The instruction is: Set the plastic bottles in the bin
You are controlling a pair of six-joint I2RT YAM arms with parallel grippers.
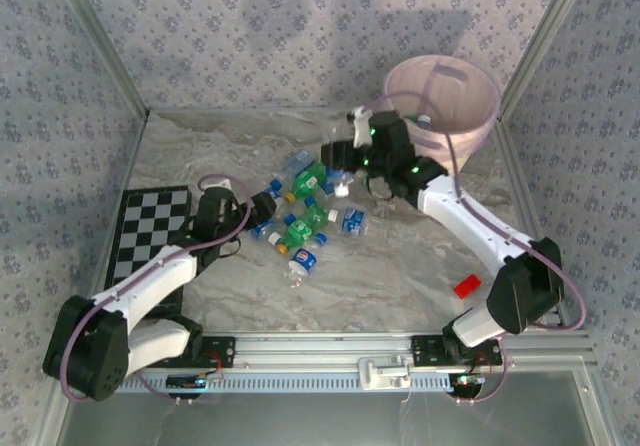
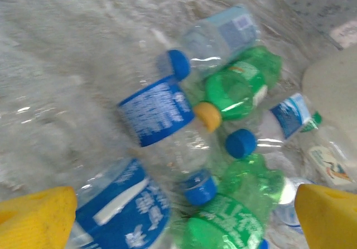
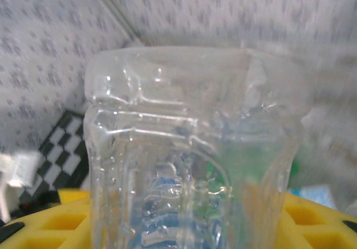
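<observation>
I will swing my right gripper outward over the pink bin's opening [image 1: 442, 96] next and let go of the clear bottle. Bottles are already inside the bin.
Several plastic bottles [image 1: 305, 216], clear and green with blue caps, lie in a pile mid-table. My left gripper [image 1: 262, 206] is at the pile's left edge, open. In the left wrist view its yellow fingertips [image 2: 33, 218] stand wide apart, the gripper [image 2: 181, 218] low over a blue-labelled clear bottle [image 2: 156, 112] and a green bottle [image 2: 237, 87]. My right gripper [image 1: 338, 154] sits just beyond the pile, to the left of the pale pink bin [image 1: 443, 96]. In the right wrist view that gripper [image 3: 189, 226] is shut on a clear ribbed bottle [image 3: 189, 132] standing between its yellow fingers.
A checkerboard mat [image 1: 150, 228] lies at the left under the left arm. A small red block [image 1: 466, 287] rests near the right arm's base. Patterned walls close in the table at the back and sides, with the bin in the back right corner.
</observation>
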